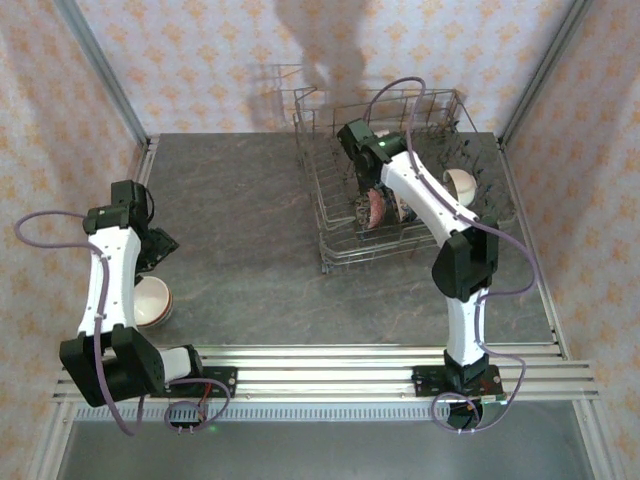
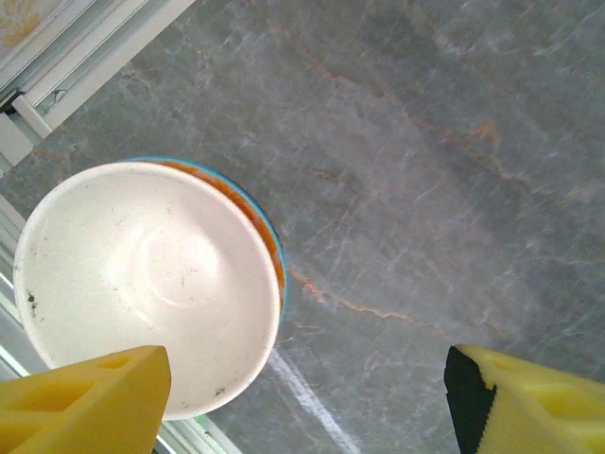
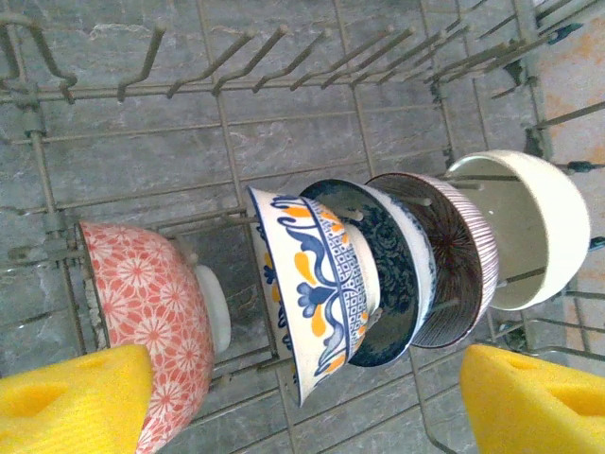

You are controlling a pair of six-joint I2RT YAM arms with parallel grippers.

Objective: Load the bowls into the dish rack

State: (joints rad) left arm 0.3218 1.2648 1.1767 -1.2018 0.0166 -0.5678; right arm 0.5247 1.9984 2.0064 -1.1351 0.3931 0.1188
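My left gripper is above the stack, which lies toward my base. It will next move down and back onto the orange bowl's rim, which is exposed past the cream bowl.
Several bowls stand on edge between the tines of the wire dish rack: a pink flowered one, a blue-and-yellow patterned one, a dark blue one, a brown striped one and a cream one. My right gripper hovers open above them, holding nothing. From above, it hangs inside the rack. A cream bowl sits nested in an orange, blue-rimmed bowl on the table. My left gripper is open just above and beside this stack.
The grey marble table lies open between the stack at the near left and the rack at the far right. Aluminium rails run along the near edge, close to the stack. Patterned walls and frame posts close in the sides.
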